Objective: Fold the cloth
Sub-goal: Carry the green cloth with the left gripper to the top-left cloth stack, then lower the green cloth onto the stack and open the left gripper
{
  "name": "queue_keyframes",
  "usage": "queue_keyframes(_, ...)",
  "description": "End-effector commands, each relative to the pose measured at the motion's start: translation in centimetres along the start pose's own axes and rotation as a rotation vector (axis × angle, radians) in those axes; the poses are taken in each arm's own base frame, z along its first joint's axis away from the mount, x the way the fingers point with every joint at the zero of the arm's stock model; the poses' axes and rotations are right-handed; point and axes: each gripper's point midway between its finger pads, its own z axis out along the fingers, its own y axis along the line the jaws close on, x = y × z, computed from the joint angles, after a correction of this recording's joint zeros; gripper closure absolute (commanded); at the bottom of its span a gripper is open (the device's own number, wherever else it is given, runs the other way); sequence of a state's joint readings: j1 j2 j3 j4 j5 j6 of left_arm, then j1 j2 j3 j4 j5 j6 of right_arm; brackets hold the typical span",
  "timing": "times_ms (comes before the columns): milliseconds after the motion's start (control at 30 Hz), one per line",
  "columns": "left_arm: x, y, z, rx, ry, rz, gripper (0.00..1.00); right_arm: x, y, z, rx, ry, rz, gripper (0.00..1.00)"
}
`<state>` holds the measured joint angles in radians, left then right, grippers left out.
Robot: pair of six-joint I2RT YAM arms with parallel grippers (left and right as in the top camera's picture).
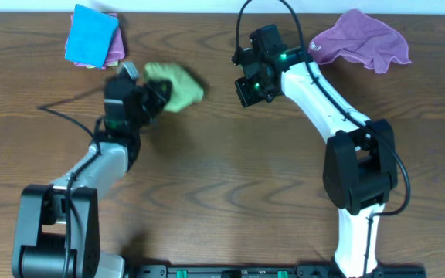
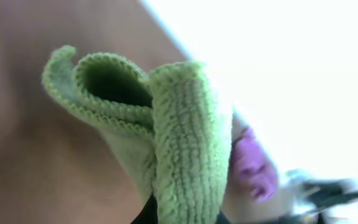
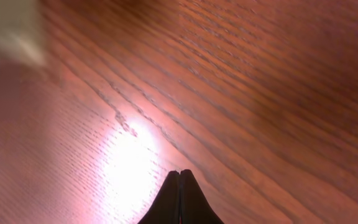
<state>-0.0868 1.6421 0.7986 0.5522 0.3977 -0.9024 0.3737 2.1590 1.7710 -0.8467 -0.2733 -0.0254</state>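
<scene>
My left gripper moves outward and left in the overhead view next, then down over the blue cloth (image 1: 91, 37) to release, because folded cloths already lie stacked there.
A green cloth (image 1: 178, 85) is held up above the back left of the table. My left gripper (image 1: 154, 94) is shut on its near edge; in the left wrist view the cloth (image 2: 166, 130) hangs folded over itself between the jaws (image 2: 182, 214). My right gripper (image 1: 247, 91) is shut and empty over bare wood to the right of the cloth; its closed fingertips (image 3: 179, 174) show in the right wrist view.
A blue cloth (image 1: 91, 35) lies folded on a pink-purple one (image 1: 117, 48) at the back left. A crumpled purple cloth (image 1: 361, 38) lies at the back right and shows blurred in the left wrist view (image 2: 253, 168).
</scene>
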Motion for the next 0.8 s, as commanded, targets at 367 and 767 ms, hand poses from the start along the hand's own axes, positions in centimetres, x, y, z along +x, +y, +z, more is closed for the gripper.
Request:
queue_keyframes(367,-20.3,-2.0,-5.9,-0.087,-0.642,-0.007,0.94,1.5,0.1,-1.6,0.008,0.054,-0.003,0.99)
queue_keyframes(767,-26.9,3.3,-4.5,-0.045,-0.746,-0.017,0.94,1.4,0.9,-4.7,0.016,0.027,-0.009,0.99)
